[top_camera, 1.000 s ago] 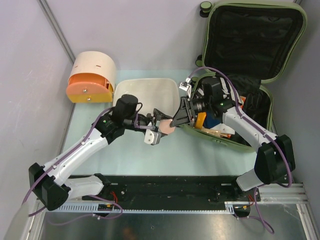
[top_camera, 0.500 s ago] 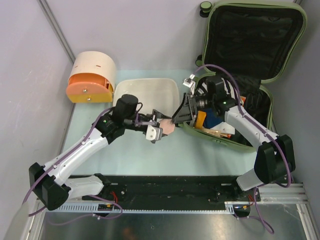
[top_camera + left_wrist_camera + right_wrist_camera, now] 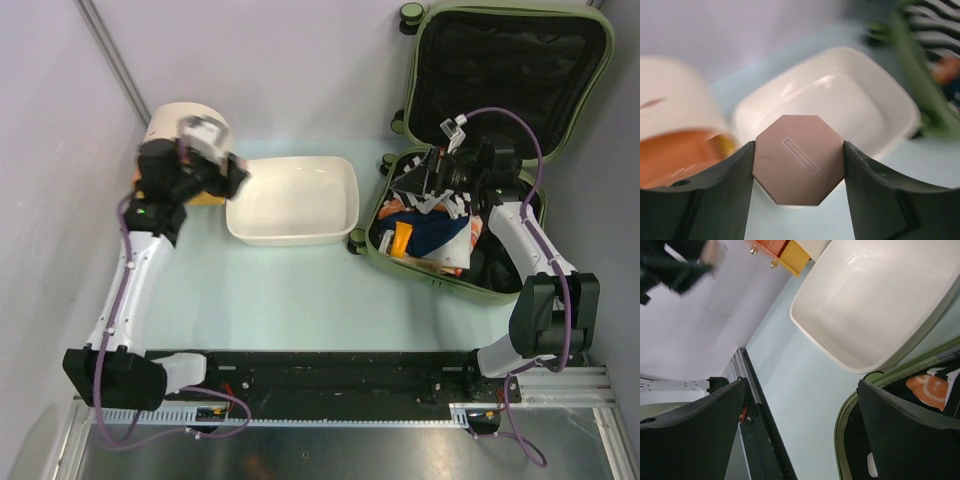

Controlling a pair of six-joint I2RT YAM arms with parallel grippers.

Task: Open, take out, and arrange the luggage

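Observation:
The compact swings to the left in the top view in my left gripper next, then turns and goes down into the orange drawer (image 3: 681,156).
The luggage, an olive-green suitcase, lies open at the right with its black-lined lid (image 3: 510,80) up and its base (image 3: 381,217) full of clothes and small items. My left gripper (image 3: 222,168) is raised at the far left, next to the round drawer box. It is shut on a pink octagonal compact (image 3: 799,160), one finger on each flat side. My right gripper (image 3: 412,180) hangs over the left part of the suitcase base. In the right wrist view it (image 3: 800,430) stands open and empty, above the suitcase rim (image 3: 850,412).
A white tub (image 3: 292,200) sits between the arms, also seen as the tub (image 3: 840,100) past the compact. The cream drawer box with orange front (image 3: 170,130) stands at the back left. Purple walls close the back and left. A black rail (image 3: 330,370) runs along the near edge.
The right gripper let go of the pink compact, opened wide and drew back over the suitcase. The left arm swung up and left from the table's middle to the drawer box, carrying the compact.

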